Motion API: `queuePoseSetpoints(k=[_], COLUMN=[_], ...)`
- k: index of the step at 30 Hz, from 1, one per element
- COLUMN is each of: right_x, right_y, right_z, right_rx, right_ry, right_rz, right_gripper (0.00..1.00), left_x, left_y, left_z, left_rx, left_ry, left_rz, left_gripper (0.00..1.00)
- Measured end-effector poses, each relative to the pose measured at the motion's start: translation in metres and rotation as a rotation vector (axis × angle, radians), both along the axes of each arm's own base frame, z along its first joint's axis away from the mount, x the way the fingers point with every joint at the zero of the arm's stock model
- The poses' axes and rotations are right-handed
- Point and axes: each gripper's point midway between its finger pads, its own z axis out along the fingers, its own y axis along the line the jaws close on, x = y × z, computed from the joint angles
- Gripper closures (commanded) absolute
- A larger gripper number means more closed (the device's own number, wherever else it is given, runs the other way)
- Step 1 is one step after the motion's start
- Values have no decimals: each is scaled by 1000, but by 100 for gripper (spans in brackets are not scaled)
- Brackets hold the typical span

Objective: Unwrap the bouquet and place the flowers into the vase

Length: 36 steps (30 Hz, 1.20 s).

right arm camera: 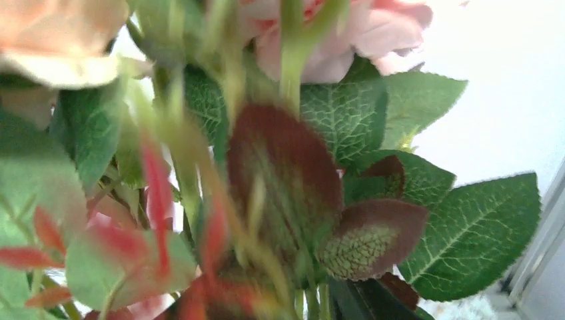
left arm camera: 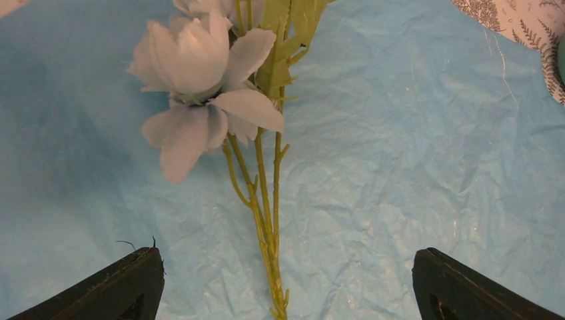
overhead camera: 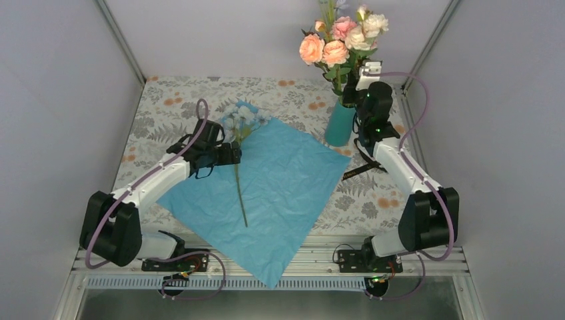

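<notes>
The green stem is between my left gripper's wide-open fingers, so they should lower onto it near the pale-blue bloom (overhead camera: 237, 171) and close.
The bouquet is unwrapped: its crinkled blue paper (overhead camera: 286, 180) lies flat on the table. One pale-blue flower (overhead camera: 243, 119) lies on the paper with its green stem (overhead camera: 238, 187) pointing toward me. My left gripper (overhead camera: 233, 155) hovers open over that stem. In the left wrist view the stem (left arm camera: 266, 220) runs between the wide-apart fingertips (left arm camera: 133, 283), touching neither, below the bloom (left arm camera: 193, 73). The teal vase (overhead camera: 340, 125) holds pink and peach roses (overhead camera: 336, 43). My right gripper (overhead camera: 352, 87) sits among their stems above the vase rim. Its wrist view is filled with blurred leaves (right arm camera: 466, 233), which hide the fingers.
A dark strip (overhead camera: 363, 170) lies on the floral tablecloth (overhead camera: 180, 100) between the paper and my right arm. The paper's near corner (overhead camera: 270, 277) hangs over the table's front edge. Grey walls enclose the table on three sides.
</notes>
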Motion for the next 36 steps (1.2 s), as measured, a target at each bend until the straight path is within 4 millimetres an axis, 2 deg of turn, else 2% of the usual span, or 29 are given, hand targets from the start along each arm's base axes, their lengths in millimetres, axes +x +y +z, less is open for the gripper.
queuePoseSetpoints(k=[3,7,9,13,20,22,23,25,27,31,33,36], right_x=[-3,-15,-28,-55,-106,-119,-124,-135,-142,-150,-154,-160], right_y=[-3,-7,-7,-2,12,18,20,25,30,39,46,58], right_z=[3,-1,-8,-18,-14,-14,-14,-16,-21,-36,-44,-53], right_rx=[30,85,112,178,288,314,323,340,355,368,372,382], right_ry=[88,216,284,380,434,441,443,451,464,511,538,572], right_rz=[-17,-35,-31,11,113,153,168,199,223,258,281,319], right_gripper=[46,30,20,10,7,8,9,9,12,14,16,17], left_x=[3,9,12,16,25,27,28,29,30,32,31,32], left_y=[-5,-8,-9,-10,-5,-5,-5,-6,-6,-11,-14,-20], left_z=[-9,-21,-28,-48,-75,-84,-88,-96,-103,-100,-94,-73], left_rx=[-19,-37,-39,-27,10,17,19,22,26,0,-22,-68], left_ry=[22,44,55,93,122,133,140,152,163,157,152,112], left_rz=[4,27,37,60,106,111,115,123,124,119,109,87], left_gripper=[12,16,17,17,23,36,48,65,76,95,97,98])
